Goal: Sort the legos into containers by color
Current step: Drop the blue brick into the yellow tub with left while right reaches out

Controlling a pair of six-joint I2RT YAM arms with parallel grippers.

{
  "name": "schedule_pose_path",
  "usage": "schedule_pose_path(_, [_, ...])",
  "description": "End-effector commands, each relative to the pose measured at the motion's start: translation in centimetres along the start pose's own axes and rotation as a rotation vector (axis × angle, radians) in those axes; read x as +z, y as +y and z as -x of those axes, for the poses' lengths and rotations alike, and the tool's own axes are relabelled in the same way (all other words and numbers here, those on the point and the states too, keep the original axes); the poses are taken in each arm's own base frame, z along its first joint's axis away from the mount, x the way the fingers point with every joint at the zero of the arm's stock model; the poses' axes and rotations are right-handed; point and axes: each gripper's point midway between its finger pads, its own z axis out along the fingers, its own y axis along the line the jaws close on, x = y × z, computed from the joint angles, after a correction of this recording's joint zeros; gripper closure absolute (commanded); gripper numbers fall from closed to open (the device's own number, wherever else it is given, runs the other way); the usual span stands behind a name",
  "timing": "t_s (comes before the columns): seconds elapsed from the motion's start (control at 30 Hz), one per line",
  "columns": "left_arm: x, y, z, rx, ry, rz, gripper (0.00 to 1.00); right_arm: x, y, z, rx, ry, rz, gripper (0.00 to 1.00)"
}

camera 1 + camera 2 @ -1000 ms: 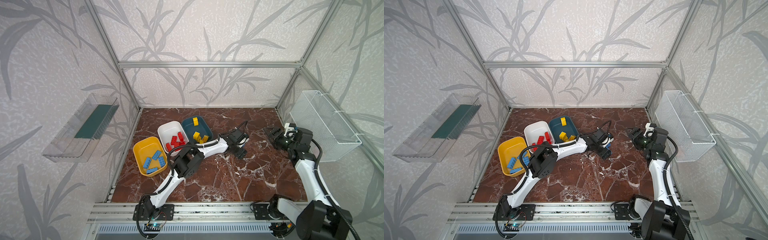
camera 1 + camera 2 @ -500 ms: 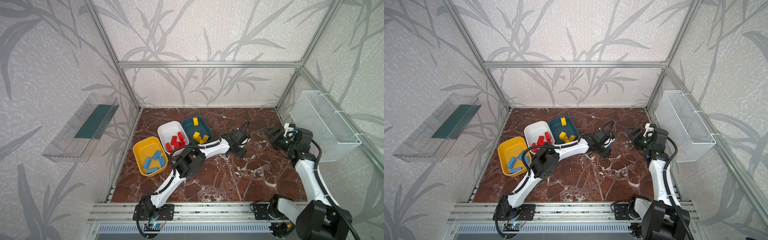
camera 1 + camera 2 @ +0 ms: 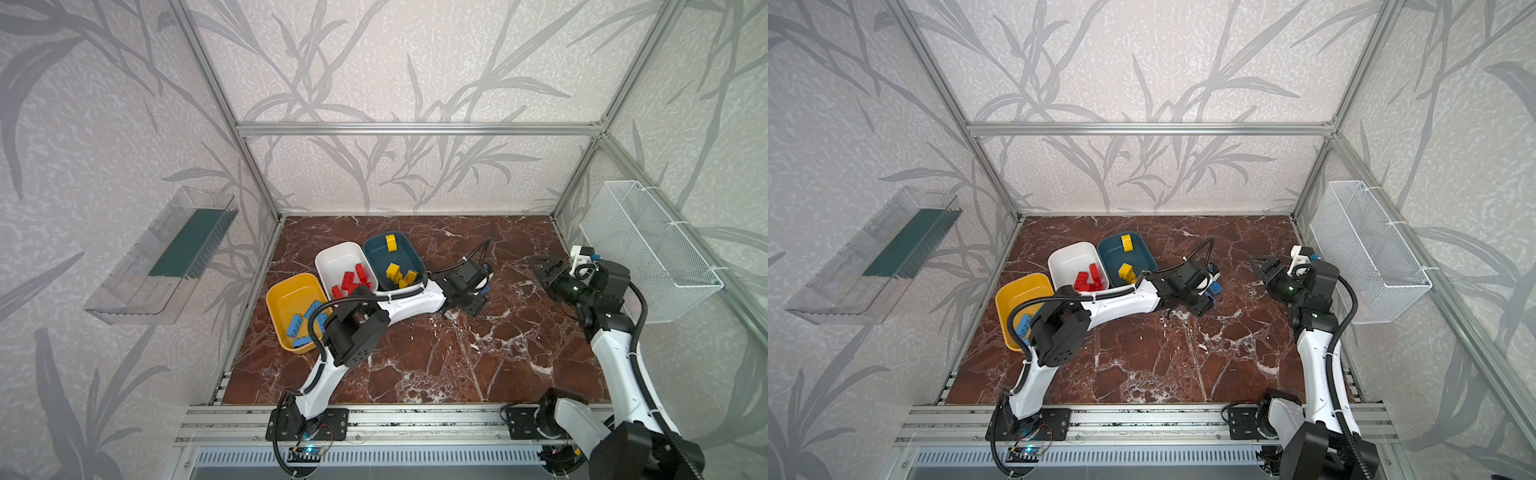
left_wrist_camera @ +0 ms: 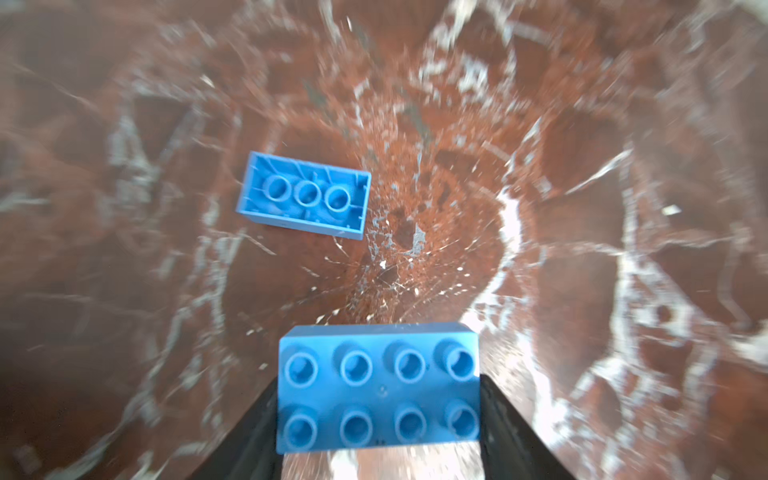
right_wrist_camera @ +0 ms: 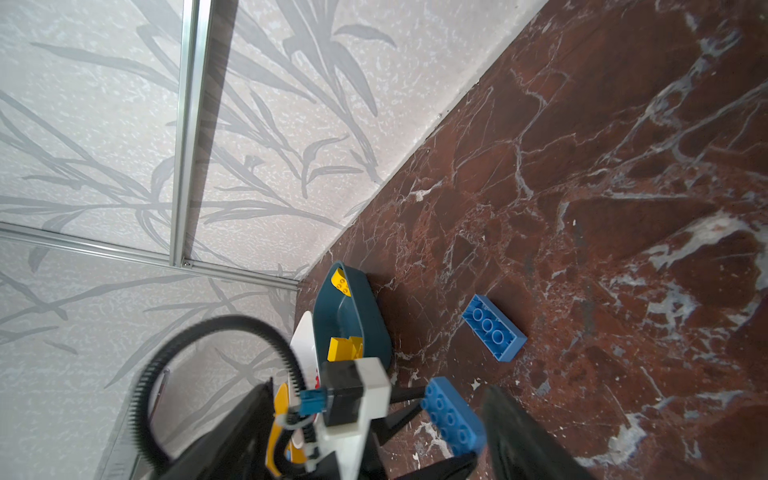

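I should lift my left gripper and swing it over the mustard container (image 3: 286,299), which is beyond the white one from here. Then I can release the lego among other blue ones.
My left gripper (image 4: 378,415) is shut on a blue lego (image 4: 378,386), studs toward the camera, a finger pressed on each short end; in both top views it reaches right of the containers (image 3: 478,298) (image 3: 1208,299). A second blue lego (image 4: 305,195) (image 5: 494,328) lies upside down on the marble floor just beyond. My right gripper (image 3: 542,266) (image 5: 376,390) hovers open and empty, pointing at the left gripper. The mustard container (image 3: 286,299) holds blue legos (image 3: 303,322), the white container (image 3: 338,257) red legos (image 3: 351,280), the teal container (image 3: 376,257) yellow legos (image 3: 392,270).
A white wire-mesh basket (image 3: 648,257) hangs on the right wall beside my right arm. A clear plastic tray (image 3: 162,257) is fixed to the left wall. Aluminium frame posts stand at the corners, and a rail (image 3: 415,419) runs along the front edge.
The left gripper's jaws have narrowed onto the blue lego. The right arm has shifted a little at the elbow, its gripper staying nearly where it was.
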Motion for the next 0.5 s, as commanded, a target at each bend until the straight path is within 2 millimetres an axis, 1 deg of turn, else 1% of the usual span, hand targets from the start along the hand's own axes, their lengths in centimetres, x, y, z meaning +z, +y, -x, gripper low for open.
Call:
schedule_pose_path(0.0, [-5.3,0.2,3.6,-0.065,-0.145,0.024,0.43,-0.2,1.2,-1.7,-0.122,0.035,-0.026,0.21])
schedule_pose_path(0.07, [-7.6,0.9,3.8,-0.097,-0.172,0.048,0.43,-0.1,1.8,-2.5,-0.168,0.056,-0.024,0.21])
schedule_pose_path(0.1, [-8.7,1.5,3.6,-0.119,-0.179,0.077,0.43,0.0,2.0,-2.9,-0.177,0.067,-0.023,0.21])
schedule_pose_path(0.27, [-14.8,5.4,2.4,-0.244,-0.206,0.258,0.43,0.6,2.9,-4.7,-0.202,0.111,-0.008,0.22])
schedule_pose_path(0.3, [-15.9,6.3,1.9,-0.268,-0.205,0.289,0.43,0.8,3.1,-5.1,-0.209,0.12,-0.005,0.22])
schedule_pose_path(0.37, [-18.4,8.6,0.6,-0.341,-0.189,0.365,0.43,1.3,3.5,-6.0,-0.226,0.138,-0.003,0.22])
schedule_pose_path(0.47, [-21.8,12.3,-1.9,-0.452,-0.188,0.472,0.44,2.2,4.3,-7.4,-0.245,0.17,0.006,0.22])
